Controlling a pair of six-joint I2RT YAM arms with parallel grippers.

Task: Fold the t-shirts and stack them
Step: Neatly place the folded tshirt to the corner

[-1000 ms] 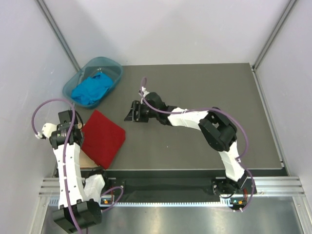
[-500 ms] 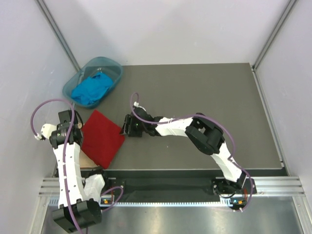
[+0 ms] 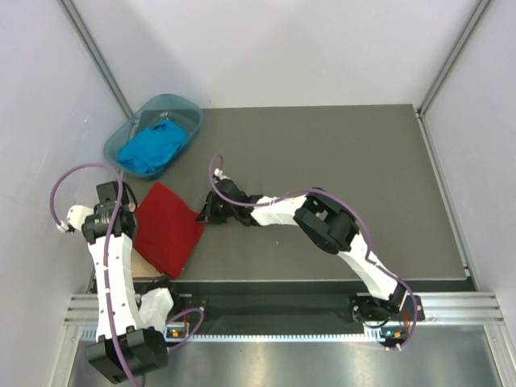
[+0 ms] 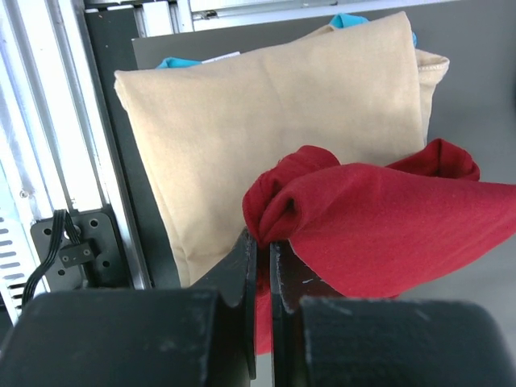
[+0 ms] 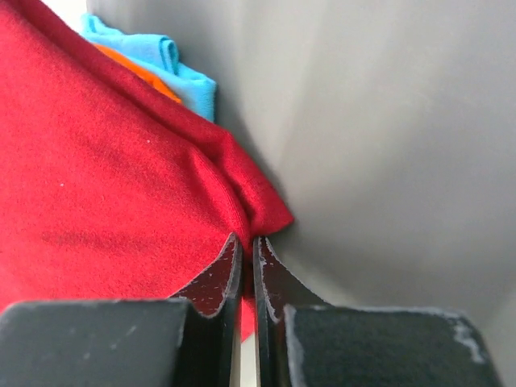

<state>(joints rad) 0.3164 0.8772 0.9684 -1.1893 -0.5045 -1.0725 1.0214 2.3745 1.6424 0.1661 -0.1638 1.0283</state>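
My left gripper is above the tan shirt's bare side, which lies to its left in the top view, and next it will bring the red shirt's corner down over that side and release.
A deep red t-shirt (image 3: 168,230) hangs folded from my raised left gripper at the table's left front, over a folded tan t-shirt (image 3: 143,264) whose edge peeks out below it. My left gripper (image 3: 129,211) is shut on the red shirt's left corner (image 4: 278,205); the tan shirt (image 4: 266,105) lies flat underneath. My right gripper (image 3: 201,216) is shut on the red shirt's right corner (image 5: 258,205). A bright blue t-shirt (image 3: 149,147) lies crumpled in the basin.
The translucent teal basin (image 3: 192,121) stands at the back left corner of the dark mat. Folded blue cloth (image 5: 181,76) with an orange edge shows under the red shirt in the right wrist view. Metal rails (image 3: 282,310) run along the near edge.
My right arm has reached left across the table to the red shirt's right corner and its jaws have shut on it. The left arm has not moved.
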